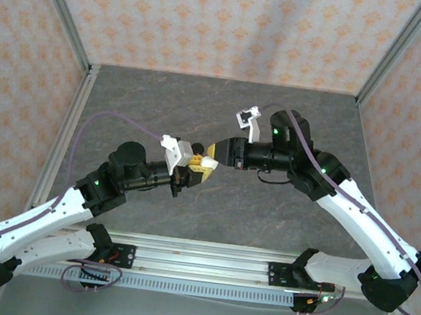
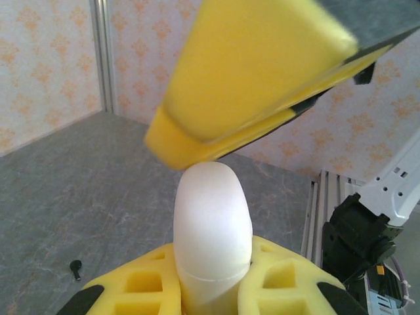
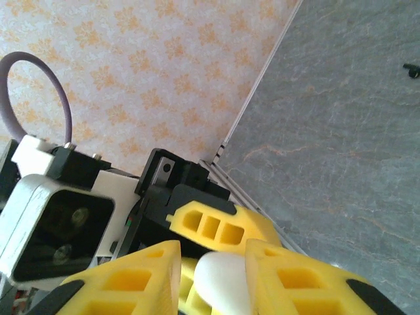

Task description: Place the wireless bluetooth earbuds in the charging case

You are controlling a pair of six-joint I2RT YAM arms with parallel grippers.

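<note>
The bare grey tabletop has a part clear for the case (image 2: 213, 230), so I need to move my left gripper outward and down from the right gripper, turning its fingers there.
A white, rounded charging case (image 2: 213, 230) stands upright between my left gripper's (image 2: 213, 262) yellow foam fingers, which are shut on its lower half; its lid seam looks closed. My right gripper (image 3: 213, 256) meets it from the opposite side, its yellow fingers (image 2: 249, 72) just at the top of the case (image 3: 223, 279). Both grippers (image 1: 196, 165) (image 1: 209, 160) meet in mid-air above the middle of the table. One tiny black earbud (image 2: 76, 268) lies on the grey tabletop, also visible in the right wrist view as the black earbud (image 3: 411, 68).
The grey stone-patterned tabletop (image 1: 223, 113) is fenced by patterned walls with metal corner posts (image 1: 65, 24). An aluminium rail (image 1: 199, 252) carrying both arm bases runs along the near edge.
</note>
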